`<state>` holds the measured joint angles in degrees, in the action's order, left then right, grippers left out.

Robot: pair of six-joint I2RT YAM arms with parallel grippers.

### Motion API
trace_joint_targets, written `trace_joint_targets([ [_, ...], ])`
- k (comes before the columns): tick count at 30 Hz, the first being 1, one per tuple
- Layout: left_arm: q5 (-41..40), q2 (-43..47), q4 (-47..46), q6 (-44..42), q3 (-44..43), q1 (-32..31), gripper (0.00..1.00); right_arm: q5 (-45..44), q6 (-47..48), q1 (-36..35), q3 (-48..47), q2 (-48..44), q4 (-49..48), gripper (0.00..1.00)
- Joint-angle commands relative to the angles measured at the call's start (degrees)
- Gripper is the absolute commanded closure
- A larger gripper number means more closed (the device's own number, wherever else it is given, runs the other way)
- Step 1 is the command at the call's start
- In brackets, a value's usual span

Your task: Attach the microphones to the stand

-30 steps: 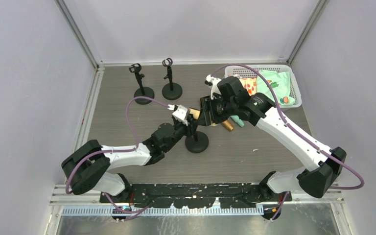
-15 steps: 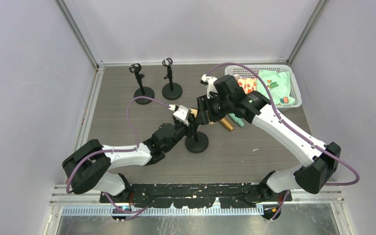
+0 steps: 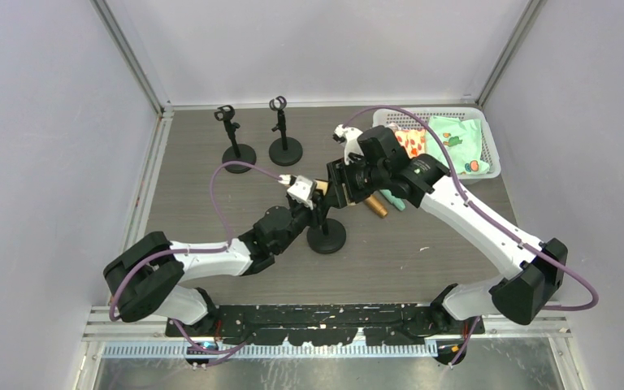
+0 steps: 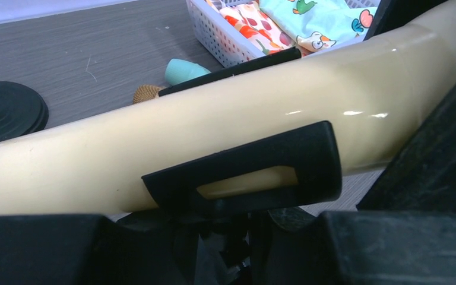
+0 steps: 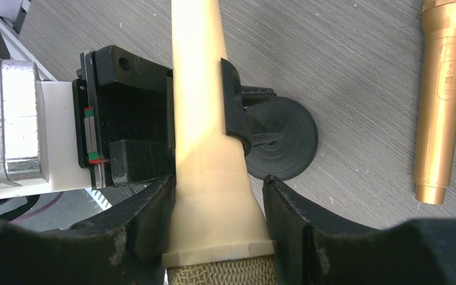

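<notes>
The left gripper should carry this stand outward and to the left in the top view, to the bare tabletop by the empty stands, and let go of it there.
The cream-yellow microphone (image 3: 320,188) lies level across the middle of the table, its body seated in the black clip (image 5: 233,101) of the near stand (image 3: 327,236). My right gripper (image 5: 219,190) is shut on it just below the mesh head. My left gripper (image 3: 314,208) is shut on that stand's stem under the clip (image 4: 243,172), fingers mostly hidden. The golden-brown microphone (image 3: 376,208) and the mint-green microphone (image 3: 392,200) lie on the table just right of my right gripper. The golden-brown one also shows in the right wrist view (image 5: 442,101).
Two empty black stands (image 3: 238,153) (image 3: 285,149) stand at the back left of centre. A white basket (image 3: 491,142) with coloured cloths sits at the back right. Grey walls close in on both sides.
My right gripper with the cream-yellow microphone has shifted slightly left, toward the stand clip. The left arm has held still on the stand.
</notes>
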<state>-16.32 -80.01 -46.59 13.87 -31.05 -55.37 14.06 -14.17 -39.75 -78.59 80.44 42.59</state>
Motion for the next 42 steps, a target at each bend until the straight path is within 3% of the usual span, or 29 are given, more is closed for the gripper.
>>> trace_joint_targets([
  [1, 8.55, -0.26, 2.91, 1.38, 1.19, -5.21, 1.00, -3.65, 0.71, 0.26, 4.34, 0.99, -7.91, 0.34],
  [5, 8.14, 0.13, 3.68, 1.74, 1.54, -5.26, 1.00, -0.76, 0.29, 0.25, 5.20, -3.55, -7.33, 0.13],
  [9, 8.42, 1.09, 3.28, 2.41, 2.92, -5.20, 1.00, -0.64, -0.20, 0.28, 5.26, -8.27, -5.28, 0.08],
  [22, 9.48, 6.05, 1.67, 5.34, 8.99, -5.25, 1.00, 1.22, -3.63, 0.22, 8.42, -22.29, -6.15, 0.06],
  [28, -2.96, 9.86, 10.50, 8.54, 7.76, -5.10, 1.00, -2.15, -3.97, 0.24, 12.69, -25.44, -6.11, 0.06],
  [32, -5.94, 11.90, 13.66, 7.17, 6.78, -3.96, 1.00, -4.23, -4.46, 0.28, 17.04, -27.80, -6.74, 0.07],
  [35, -8.15, 14.01, 17.61, 6.03, 5.25, -1.42, 1.00, -6.01, -4.96, 0.28, 19.82, -29.88, -7.37, 0.07],
  [42, -7.39, 19.84, 23.81, 2.12, 1.30, 11.88, 1.00, -9.63, -4.55, 0.23, 22.53, -33.07, -6.22, 0.07],
])
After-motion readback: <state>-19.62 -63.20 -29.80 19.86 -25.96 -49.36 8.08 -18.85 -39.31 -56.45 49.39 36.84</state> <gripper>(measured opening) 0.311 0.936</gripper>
